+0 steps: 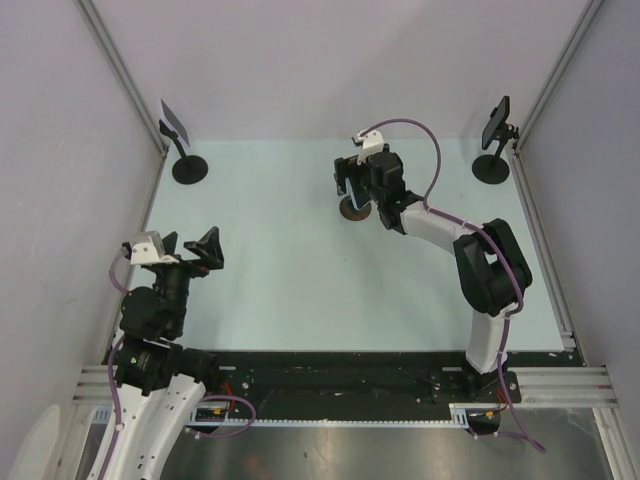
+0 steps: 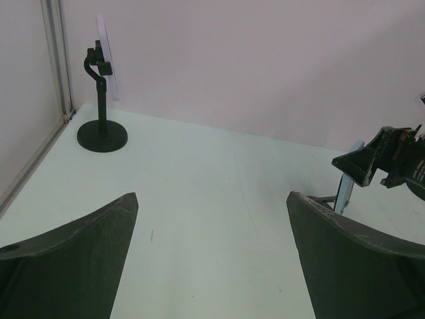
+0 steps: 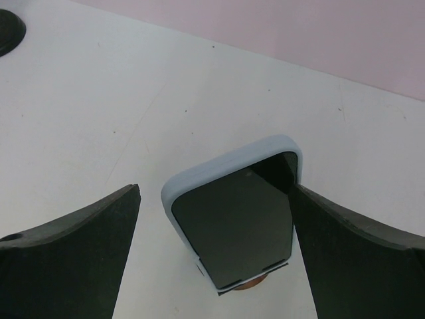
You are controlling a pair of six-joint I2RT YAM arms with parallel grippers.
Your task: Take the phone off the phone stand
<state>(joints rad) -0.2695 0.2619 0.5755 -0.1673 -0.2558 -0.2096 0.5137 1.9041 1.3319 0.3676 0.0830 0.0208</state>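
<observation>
I need to turn my right gripper square to the phone's top edge (image 3: 232, 166) next and move it to the right in the wrist view, because the phone is slanted beside one gripper finger.
A phone (image 3: 232, 212) in a pale blue case, dark screen facing up, leans on a phone stand with a round brown base (image 3: 255, 284) mid-table. My right gripper (image 3: 218, 189) is open and straddles the phone's top. Its right finger (image 3: 352, 259) is at the phone's right edge, and a gap remains on the left side. From above, the right gripper (image 1: 355, 180) partly covers the phone, and its pale blue edge still shows above the stand's base (image 1: 351, 211). My left gripper (image 2: 212, 199) is open and empty, far off at the near left (image 1: 190, 250).
A black stand (image 1: 188, 165) holding a pale card-like device (image 1: 175, 122) is at the back left corner. Another black stand (image 1: 492, 165) with a dark device (image 1: 497, 122) is at the back right. Metal frame rails and walls border the table.
</observation>
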